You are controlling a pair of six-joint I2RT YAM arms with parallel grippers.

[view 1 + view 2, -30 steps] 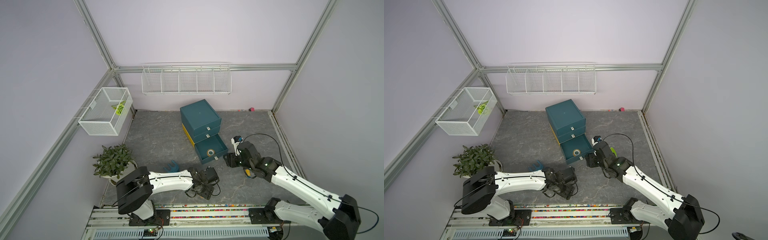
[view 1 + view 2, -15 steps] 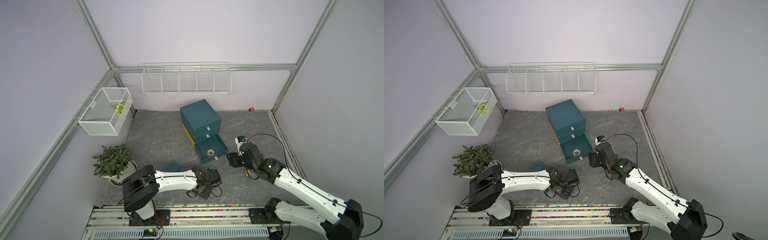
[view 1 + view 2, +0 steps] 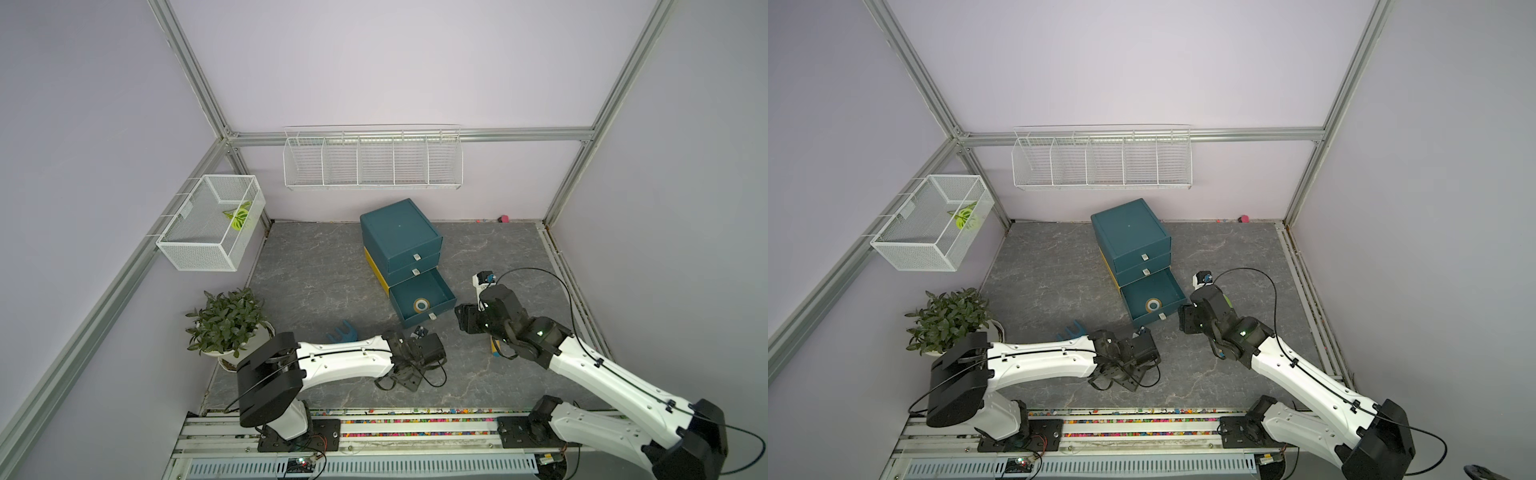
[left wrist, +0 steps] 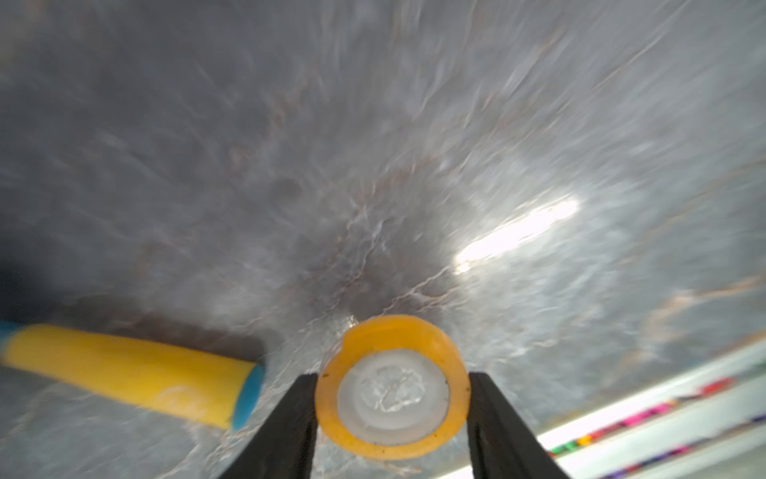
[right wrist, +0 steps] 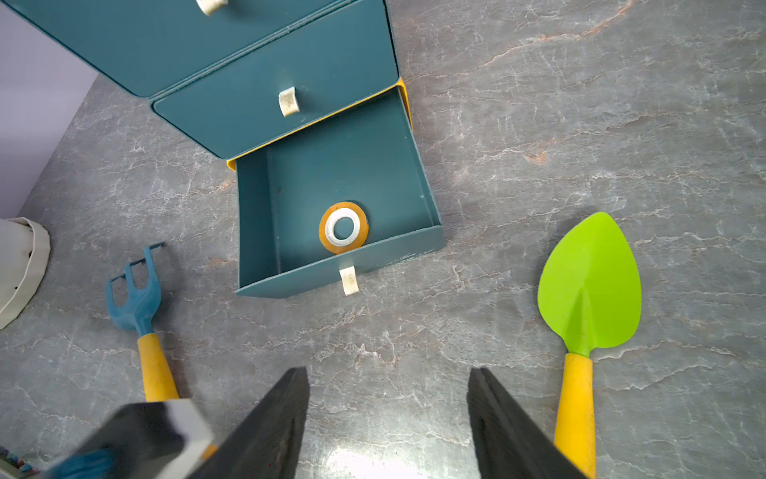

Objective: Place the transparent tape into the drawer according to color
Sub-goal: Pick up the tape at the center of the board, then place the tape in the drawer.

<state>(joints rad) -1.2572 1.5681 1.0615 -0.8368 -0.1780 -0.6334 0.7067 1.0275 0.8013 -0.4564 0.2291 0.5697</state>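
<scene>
Next, the left gripper rises and moves outward over the open bottom drawer (image 3: 412, 299), then down to release its roll, because another orange roll lies there.
In the left wrist view my left gripper (image 4: 391, 374) is shut on an orange transparent tape roll (image 4: 391, 387) with a white core, one black finger on each side of it. It is held low over the grey floor. A second orange tape roll (image 5: 343, 227) lies flat in the open bottom drawer (image 5: 331, 273), near the drawer's front wall; it shows in both top views (image 3: 421, 306) (image 3: 1153, 305). My right gripper (image 5: 389, 371) stands open with nothing between its fingers, a short way in front of the drawer and to its right (image 3: 465, 324).
The teal cabinet (image 3: 399, 232) has its two upper drawers shut. A blue toy rake (image 5: 136, 298) and a green toy trowel (image 5: 588, 286), both yellow-handled, lie on either side of the drawer front. A potted plant (image 3: 226, 322) stands at the left. Wire baskets (image 3: 372, 160) hang on the walls.
My left gripper's jaws have closed on the orange tape roll. The right arm has hardly moved and its jaws stay apart.
</scene>
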